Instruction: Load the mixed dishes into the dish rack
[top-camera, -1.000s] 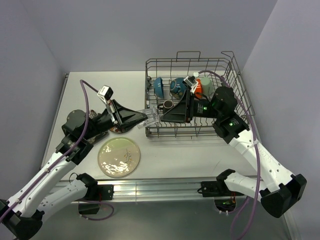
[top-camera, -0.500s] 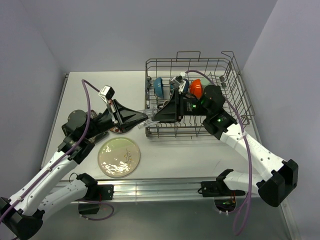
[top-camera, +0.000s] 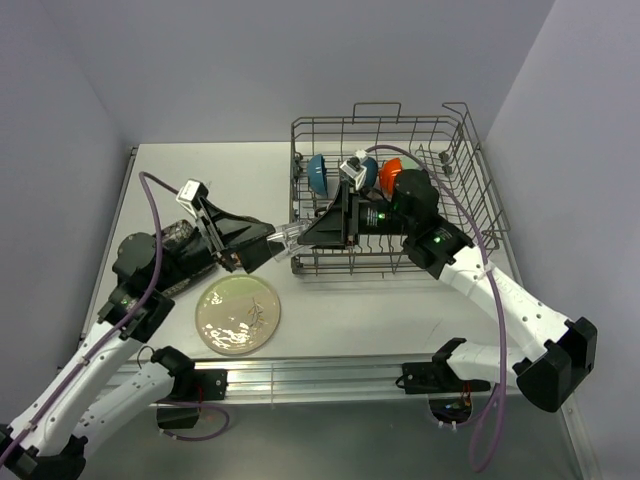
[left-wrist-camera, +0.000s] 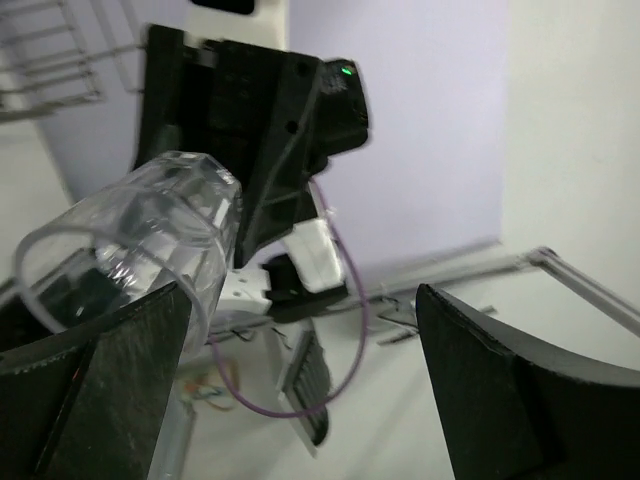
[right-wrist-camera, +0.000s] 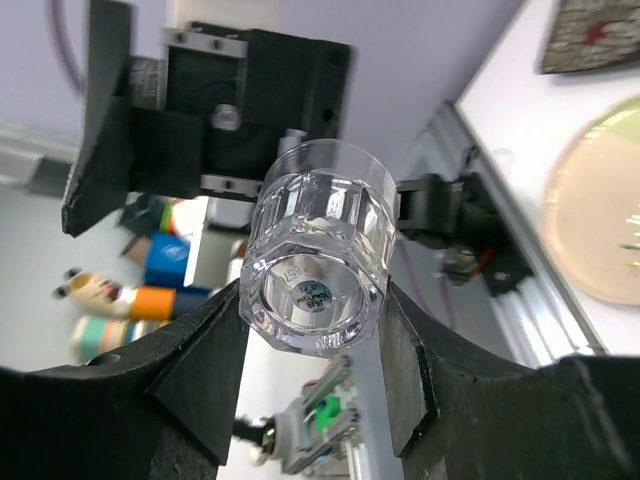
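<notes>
I need to turn my right gripper to point down next, then lower it and release the glass with its opening down in the rack's near corner (top-camera: 334, 257) by the cream plate (top-camera: 238, 314), since my gripper holds the glass's base.
The clear glass (top-camera: 288, 236) hangs in the air just off the front left corner of the dish rack (top-camera: 470, 170), lying on its side. My right gripper (top-camera: 303, 233) is shut on the clear glass (right-wrist-camera: 318, 260), a finger pressed on each side near its base. My left gripper (left-wrist-camera: 297, 300) is open; the clear glass (left-wrist-camera: 130, 240) lies against its left finger, with a wide gap to the other one. A blue-inside bowl (top-camera: 317, 172) and an orange bowl (top-camera: 390, 172) stand in the rack. The cream round plate (top-camera: 238, 314) lies on the table at the front left.
A dark plate (top-camera: 178, 236) lies under my left arm, also seen in the right wrist view as a dark plate (right-wrist-camera: 590, 35) beyond the cream plate (right-wrist-camera: 600, 220). The rack's upright tines and looped handles rise behind my right arm. The table's front rail (top-camera: 320, 375) runs below.
My left gripper has opened, let go of the clear glass and drawn back to the left. My right gripper has reached left out of the rack and shut on the glass.
</notes>
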